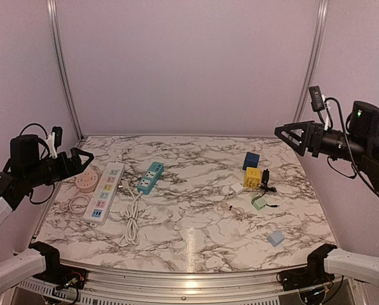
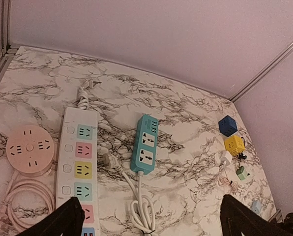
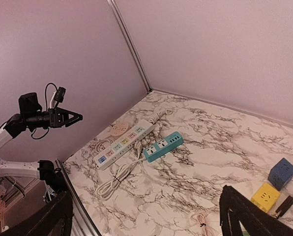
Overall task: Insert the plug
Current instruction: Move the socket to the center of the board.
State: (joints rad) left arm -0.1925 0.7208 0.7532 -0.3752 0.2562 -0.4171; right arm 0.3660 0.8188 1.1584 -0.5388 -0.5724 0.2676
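My left gripper moves down and to the right in the top view next, over the teal power strip's cord-end socket, since both its long sides stand clear.
A teal power strip point(image 1: 151, 177) point(image 2: 144, 144) point(image 3: 162, 146) lies left of centre on the marble table. Its white cord is coiled in front of it, and its white plug point(image 2: 108, 161) point(image 1: 127, 188) lies loose between it and a long white strip with coloured sockets point(image 1: 104, 192) point(image 2: 77, 157) point(image 3: 124, 142). My left gripper point(image 1: 88, 157) point(image 2: 151, 198) hangs open, high over the table's left edge. The right gripper point(image 1: 285, 135) point(image 3: 145, 191) hangs open, high at the right edge. Neither holds anything.
A round pink socket point(image 1: 86, 181) point(image 2: 30, 150) sits at the far left. On the right lie a blue cube point(image 1: 251, 160), a yellow cube point(image 1: 252, 177) with a black plug point(image 1: 266, 178) beside it, a white charger point(image 1: 229, 189), a green adapter point(image 1: 259, 203) and a pale blue block point(image 1: 276, 238).
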